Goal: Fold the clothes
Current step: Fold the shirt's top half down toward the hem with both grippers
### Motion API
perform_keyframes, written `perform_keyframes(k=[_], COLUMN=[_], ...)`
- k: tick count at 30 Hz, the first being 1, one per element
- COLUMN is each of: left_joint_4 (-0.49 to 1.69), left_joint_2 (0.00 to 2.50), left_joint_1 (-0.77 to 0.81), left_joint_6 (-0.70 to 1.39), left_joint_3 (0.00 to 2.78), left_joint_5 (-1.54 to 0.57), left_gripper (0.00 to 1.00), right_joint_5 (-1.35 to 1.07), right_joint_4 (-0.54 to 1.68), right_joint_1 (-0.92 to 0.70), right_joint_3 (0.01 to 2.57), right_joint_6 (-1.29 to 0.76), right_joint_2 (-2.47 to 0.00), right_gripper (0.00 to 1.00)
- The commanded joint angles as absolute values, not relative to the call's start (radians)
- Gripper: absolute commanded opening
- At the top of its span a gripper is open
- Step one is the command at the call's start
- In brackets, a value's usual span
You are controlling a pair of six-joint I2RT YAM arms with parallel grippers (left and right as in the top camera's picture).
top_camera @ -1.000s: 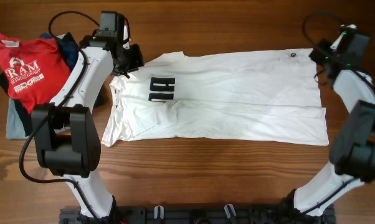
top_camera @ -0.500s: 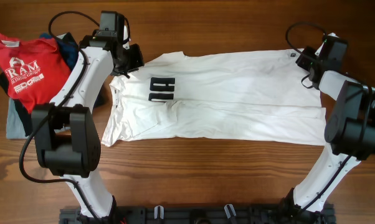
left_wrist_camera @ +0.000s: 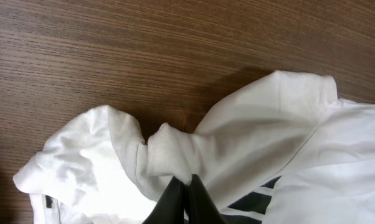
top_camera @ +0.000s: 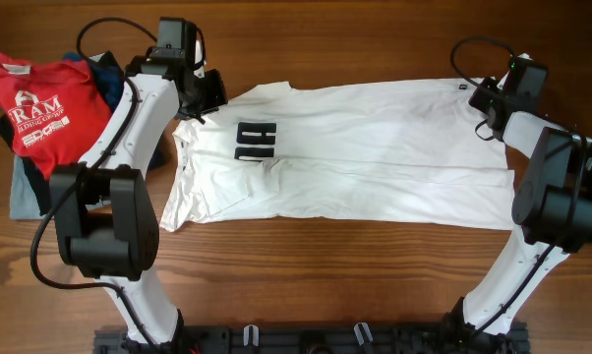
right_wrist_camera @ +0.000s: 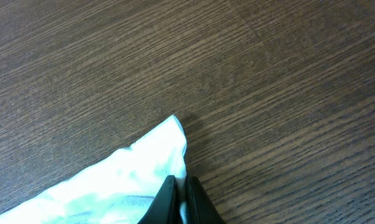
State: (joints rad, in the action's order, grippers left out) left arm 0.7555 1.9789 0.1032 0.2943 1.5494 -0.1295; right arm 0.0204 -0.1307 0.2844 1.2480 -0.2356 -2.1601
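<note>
The far side still lies open, so the right gripper will next carry the pinched hem corner back onto the hem end of the near folded strip [top_camera: 501, 181] and let it go.
A white T-shirt [top_camera: 365, 147] with black lettering lies on the wooden table with its near side already folded over, collar end to the left. My left gripper [top_camera: 200, 106] is at its far left corner. In the left wrist view that gripper [left_wrist_camera: 187, 182] is shut on a bunched fold of the white shirt [left_wrist_camera: 256, 130] near the sleeve. My right gripper [top_camera: 481, 98] is at the shirt's far right corner. In the right wrist view that gripper [right_wrist_camera: 180, 182] is shut on the pointed corner of the shirt's hem [right_wrist_camera: 150, 155].
A pile of clothes sits at the table's left edge, with a red printed shirt [top_camera: 40, 103] on top, a dark blue garment [top_camera: 104, 74] behind it and grey fabric [top_camera: 23, 192] below. Bare wood surrounds the white shirt.
My right arm came down to the shirt's far right corner, and its jaws closed on the hem. The left arm and the shirt stayed still.
</note>
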Motion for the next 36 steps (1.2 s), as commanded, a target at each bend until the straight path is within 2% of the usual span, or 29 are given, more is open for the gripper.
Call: perform_keyframes(k=[1, 12, 23, 36], left_joint_4=[0.754, 0.76, 0.784, 1.008], left_joint_2=[1.956, 1.956, 1.912, 1.868], left_joint_1=[0.096, 0.096, 0.096, 0.096], left_joint_6=[0.304, 0.303, 0.303, 0.304], left_joint_3=[1.545, 1.545, 1.545, 1.545], left_joint_5=[-0.142, -0.141, -0.141, -0.142], left_gripper=[0.04, 0.04, 0.04, 0.04], right_joint_5=[0.024, 0.166, 0.169, 0.17], right_joint_4=[-0.11, -0.043, 0.093, 0.368], right_joint_1=[0.279, 0.298, 0.319, 0.319], right_joint_3=[1.246, 1.246, 1.246, 1.246], right_joint_6=[-0.236, -0.236, -0.236, -0.236], right_joint_2=[-2.197, -2.057, -1.932, -1.853], right_gripper=[0.04, 0.04, 0.04, 0.05])
